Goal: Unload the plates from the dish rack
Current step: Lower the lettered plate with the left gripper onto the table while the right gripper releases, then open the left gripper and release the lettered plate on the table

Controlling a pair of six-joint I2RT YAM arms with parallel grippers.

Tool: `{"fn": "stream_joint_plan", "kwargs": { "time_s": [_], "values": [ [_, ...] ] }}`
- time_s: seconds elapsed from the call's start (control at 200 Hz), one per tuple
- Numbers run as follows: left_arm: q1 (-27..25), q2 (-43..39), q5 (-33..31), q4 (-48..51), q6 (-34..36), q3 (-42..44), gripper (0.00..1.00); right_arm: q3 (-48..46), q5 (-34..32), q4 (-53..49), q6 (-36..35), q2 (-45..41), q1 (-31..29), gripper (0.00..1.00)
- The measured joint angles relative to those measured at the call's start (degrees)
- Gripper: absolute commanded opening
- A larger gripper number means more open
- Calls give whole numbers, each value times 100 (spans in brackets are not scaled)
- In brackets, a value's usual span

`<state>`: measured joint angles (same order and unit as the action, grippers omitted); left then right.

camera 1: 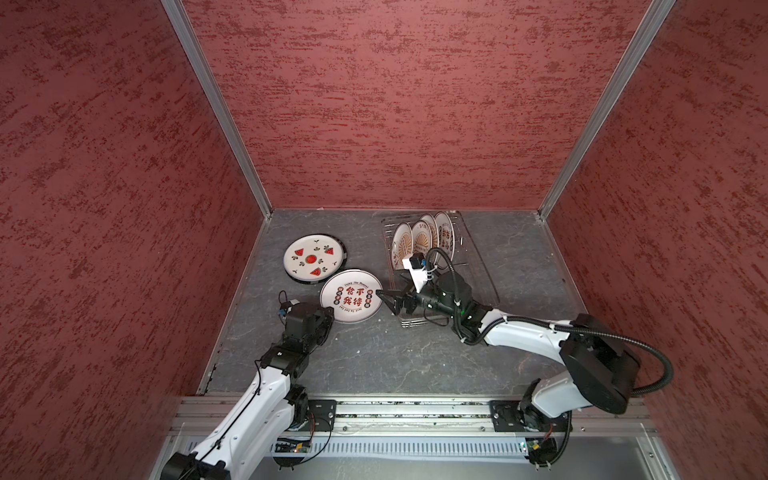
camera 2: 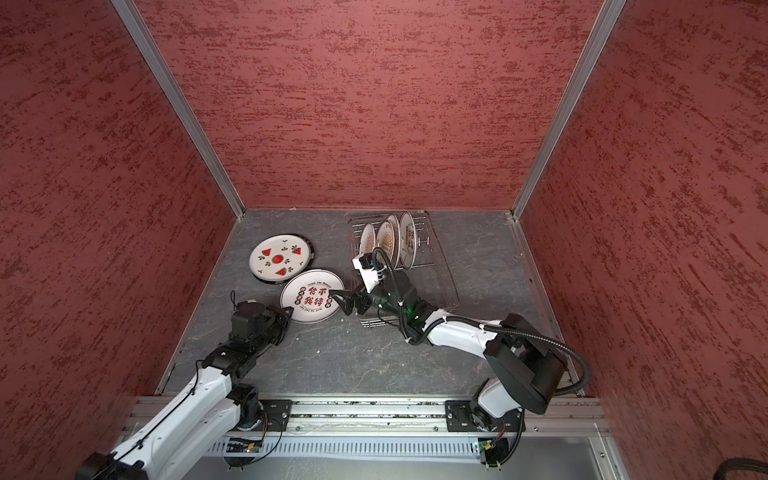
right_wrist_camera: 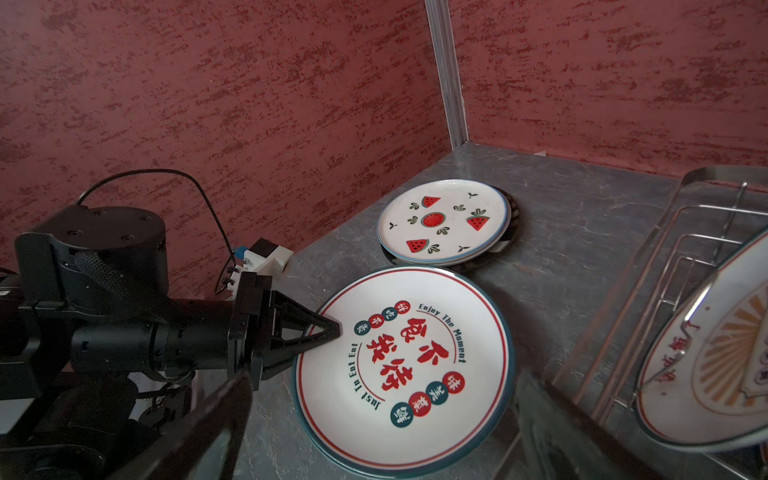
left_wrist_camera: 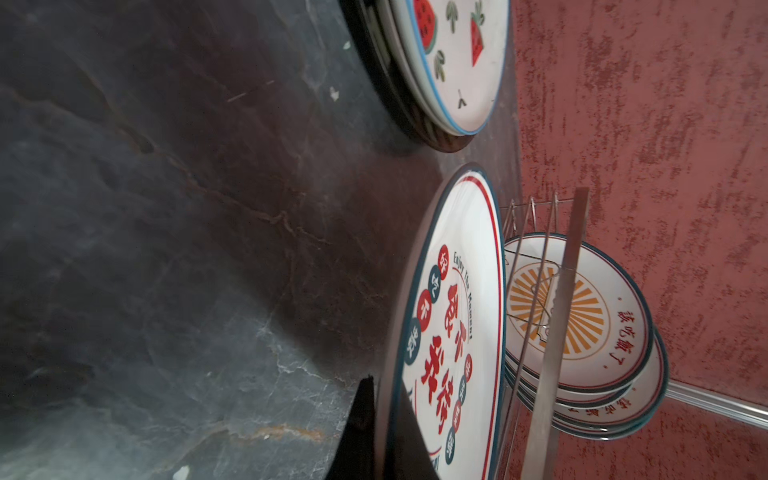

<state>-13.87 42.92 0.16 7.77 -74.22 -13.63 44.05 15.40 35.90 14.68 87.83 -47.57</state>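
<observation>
The bare tabletop beside the dish rack is clear below, so my left gripper needs to move down toward that stone next and release the white plate there.
A white plate with red Chinese characters (camera 1: 351, 296) (camera 2: 311, 297) (right_wrist_camera: 407, 365) (left_wrist_camera: 453, 316) sits low at the table's middle-left. My left gripper (camera 1: 330, 309) (camera 2: 289, 309) (left_wrist_camera: 386, 436) is shut on its near-left rim, one finger above and one below. My right gripper (camera 1: 388, 301) (camera 2: 340, 302) (right_wrist_camera: 384, 386) stands open at the plate's right edge, clasping nothing. A watermelon plate (camera 1: 314, 258) (camera 2: 280, 258) (right_wrist_camera: 442, 220) (left_wrist_camera: 457, 62) tops a stack with a dark-striped rim. Several sunburst plates (camera 1: 419, 241) (camera 2: 386, 241) (left_wrist_camera: 615, 332) (right_wrist_camera: 706, 374) stand in the dish rack (camera 1: 469, 249) (camera 2: 440, 266) (left_wrist_camera: 569, 291) (right_wrist_camera: 665, 257).
Red textured walls (camera 1: 395, 104) close in the back and both sides of the grey stone table (camera 1: 374, 353). The right arm (camera 1: 519, 332) reaches over the rack's near end. A metal rail (camera 1: 415, 415) runs along the front edge.
</observation>
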Motion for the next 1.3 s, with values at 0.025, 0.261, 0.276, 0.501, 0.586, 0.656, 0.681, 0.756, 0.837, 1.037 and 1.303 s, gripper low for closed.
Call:
{"fn": "stream_joint_plan", "kwargs": {
  "time_s": [0.025, 0.261, 0.276, 0.501, 0.586, 0.656, 0.681, 0.756, 0.837, 1.037, 1.303],
  "values": [
    [0, 79, 0, 39, -46, -26, 0, 72, 26, -76, -24, 57, -2, 99],
    [-28, 1036, 173, 63, -302, -363, 0, 411, 79, -431, -151, 293, -50, 99],
    [-31, 1088, 181, 52, -315, -378, 0, 413, 79, -439, -157, 295, -50, 99],
    [-188, 1639, 17, -92, -428, -608, 1, 433, 155, -621, -256, 319, -55, 99],
    [-238, 1790, -81, -157, -466, -673, 3, 483, 293, -680, -319, 374, -55, 99],
    [-275, 1864, -177, -212, -492, -699, 7, 531, 437, -734, -363, 435, -57, 99],
    [-284, 1875, -203, -229, -501, -699, 10, 540, 501, -752, -382, 452, -57, 99],
    [-293, 1891, -273, -282, -522, -697, 13, 540, 636, -815, -428, 481, -57, 99],
    [-299, 1893, -352, -323, -579, -638, 15, 540, 721, -866, -470, 505, -57, 99],
    [-321, 2028, -437, -446, -649, -472, 20, 542, 798, -879, -525, 540, -57, 99],
    [-323, 2490, -431, -798, -651, -446, 29, 549, 802, -885, -531, 586, -57, 99]
  ]
}}
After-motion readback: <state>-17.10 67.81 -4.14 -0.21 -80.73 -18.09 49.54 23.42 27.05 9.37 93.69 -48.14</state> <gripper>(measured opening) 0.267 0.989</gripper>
